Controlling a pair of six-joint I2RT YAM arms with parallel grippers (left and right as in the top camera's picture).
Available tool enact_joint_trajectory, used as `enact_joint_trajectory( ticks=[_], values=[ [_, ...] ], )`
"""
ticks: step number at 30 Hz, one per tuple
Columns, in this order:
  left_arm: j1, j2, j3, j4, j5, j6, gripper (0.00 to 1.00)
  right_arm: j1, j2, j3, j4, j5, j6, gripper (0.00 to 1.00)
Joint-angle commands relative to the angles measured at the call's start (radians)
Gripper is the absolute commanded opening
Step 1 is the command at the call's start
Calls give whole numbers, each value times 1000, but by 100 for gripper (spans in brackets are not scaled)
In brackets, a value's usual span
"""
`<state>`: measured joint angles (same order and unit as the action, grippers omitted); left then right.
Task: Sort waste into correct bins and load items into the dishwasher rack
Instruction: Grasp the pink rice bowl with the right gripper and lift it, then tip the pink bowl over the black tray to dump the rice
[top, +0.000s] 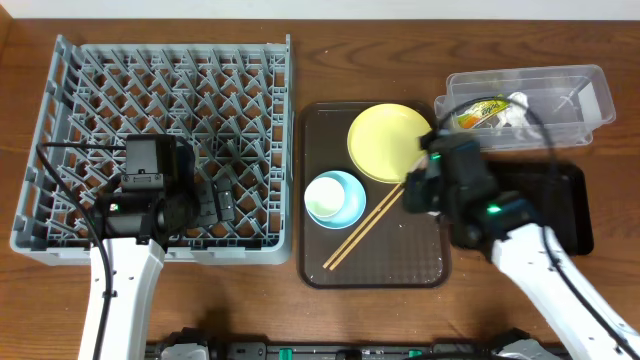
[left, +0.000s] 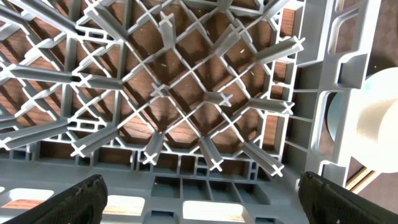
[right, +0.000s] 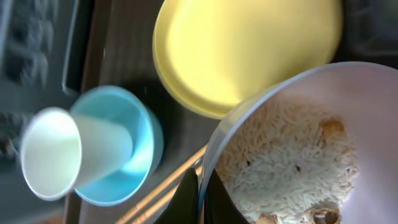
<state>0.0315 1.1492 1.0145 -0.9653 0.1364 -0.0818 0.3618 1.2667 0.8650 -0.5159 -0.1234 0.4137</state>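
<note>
The right gripper tips its bowl over the black tray next, since it holds rice. Then it releases the bowl atop the yellow plate lying outward of the gripper.
My right gripper is shut on the rim of the white bowl, which holds beige-white rice leftovers. Beyond it on the brown tray lie the yellow plate, the light blue bowl with the white cup standing upright in it, and the chopsticks. From overhead the right arm hides the white bowl. My left gripper stands open over the near wall of the grey dishwasher rack, with nothing between its fingers.
The clear tub at the back right holds the yellow-green wrapper and a white scrap. The black tray lies right of the brown serving tray. Both arms' cables hang near the wrists.
</note>
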Motion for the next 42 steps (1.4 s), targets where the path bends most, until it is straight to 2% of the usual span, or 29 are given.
enact_joint_trajectory(
  ticks=[1,9,20,25,32,42],
  values=[
    [-3,0,21,-2,10,-9,100,-119,-17,22,-19,-144,8,1],
    [-3,0,21,-2,10,-9,100,-412,20,21,-73,-433,-88,1],
    [-3,0,21,-2,10,-9,100,-705,187,21,-109,-912,-267,1],
    [-3,0,21,-2,10,-9,100,-794,257,21,-105,-1072,-326,1],
    [-3,0,21,-2,10,-9,100,-904,319,21,-101,-1190,-360,1],
    [-3,0,21,-2,10,-9,100,-1056,446,21,-64,-1437,-359,1]
  ],
)
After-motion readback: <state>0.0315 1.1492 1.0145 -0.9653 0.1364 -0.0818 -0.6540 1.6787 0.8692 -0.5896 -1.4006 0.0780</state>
